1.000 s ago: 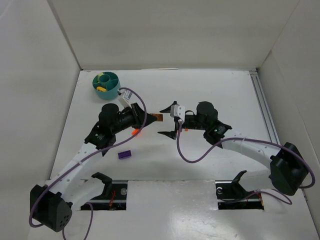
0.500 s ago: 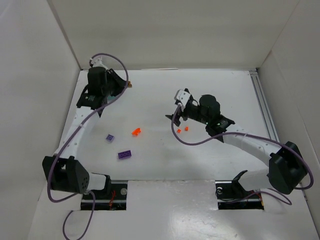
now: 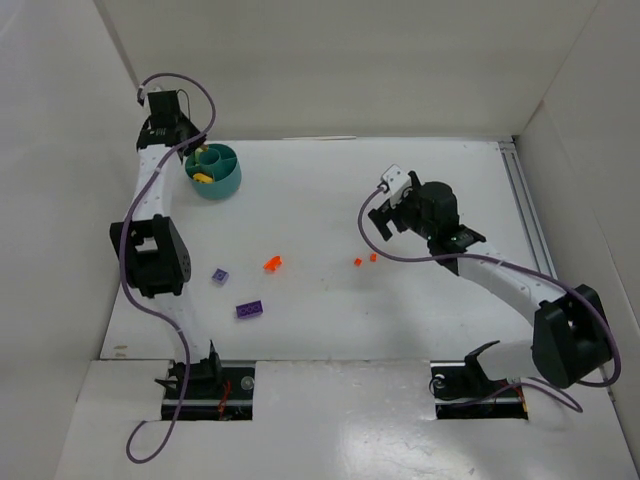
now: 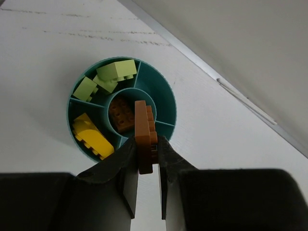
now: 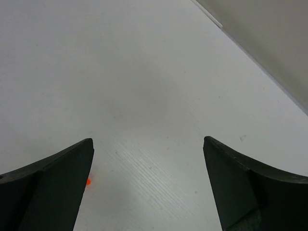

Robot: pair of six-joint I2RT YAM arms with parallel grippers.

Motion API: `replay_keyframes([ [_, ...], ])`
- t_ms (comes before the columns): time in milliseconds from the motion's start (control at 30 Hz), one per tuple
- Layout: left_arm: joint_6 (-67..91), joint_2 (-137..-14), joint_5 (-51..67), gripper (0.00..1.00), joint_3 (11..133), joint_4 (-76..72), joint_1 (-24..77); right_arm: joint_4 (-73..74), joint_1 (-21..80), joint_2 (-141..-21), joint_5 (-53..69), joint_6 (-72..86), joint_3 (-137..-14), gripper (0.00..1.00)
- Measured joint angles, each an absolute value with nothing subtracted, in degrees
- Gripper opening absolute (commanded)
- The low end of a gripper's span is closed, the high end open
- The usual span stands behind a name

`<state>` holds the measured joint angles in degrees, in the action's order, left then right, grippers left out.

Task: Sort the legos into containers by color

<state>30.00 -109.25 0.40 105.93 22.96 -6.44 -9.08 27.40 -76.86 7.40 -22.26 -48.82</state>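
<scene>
The orange-brown lego should come down gently in my left gripper over the tub's inner ring [image 3: 212, 161] [image 4: 130, 112] next. I should then open to let it go, because a lego of matching color already lies there.
My left gripper [image 4: 146, 149] is shut on an orange-brown lego [image 4: 144, 134] and holds it on edge above the round teal tub [image 4: 166, 103]. The tub's inner ring holds another orange-brown lego [image 4: 120, 114]; outer compartments hold pale green legos [image 4: 115, 71] and a yellow lego [image 4: 91, 137]. In the top view the left gripper [image 3: 188, 150] is at the tub [image 3: 232, 185], far left. My right gripper [image 5: 148, 144] is open and empty above bare table. In the top view it [image 3: 378, 215] hangs above two small red-orange legos [image 3: 365, 260].
On the table lie a red-orange lego [image 3: 271, 264], a lavender lego [image 3: 219, 276] and a purple lego [image 3: 250, 309]. White walls close the back and both sides. A rail [image 3: 525, 210] runs along the right edge.
My left arm has swung from the table's middle to the far left corner, carrying the orange-brown lego over the tub. My right gripper has drawn back to the right.
</scene>
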Motion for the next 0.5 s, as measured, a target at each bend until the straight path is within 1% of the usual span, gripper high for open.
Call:
replay_keyframes([
  [100, 28.9, -115.0, -0.1, 0.0, 109.5, 24.6, -6.0, -8.8, 25.1, -77.2, 7.0, -22.3, -48.7, 1.0],
  [200, 27.9, -117.9, -0.8, 0.0, 110.3, 25.5, -5.6, -8.7, 23.6, -78.2, 7.1, -22.3, -48.7, 1.0],
  [400, 26.5, -118.6, -2.9, 0.0, 111.2, 26.3, -5.5, -7.9, 22.5, -81.9, 8.6, -22.3, -48.8, 1.0],
  [500, 25.9, -118.6, -3.1, 0.04, 112.4, 26.5, -5.5, -7.3, 22.1, -83.0, 9.4, -22.3, -49.1, 1.0],
])
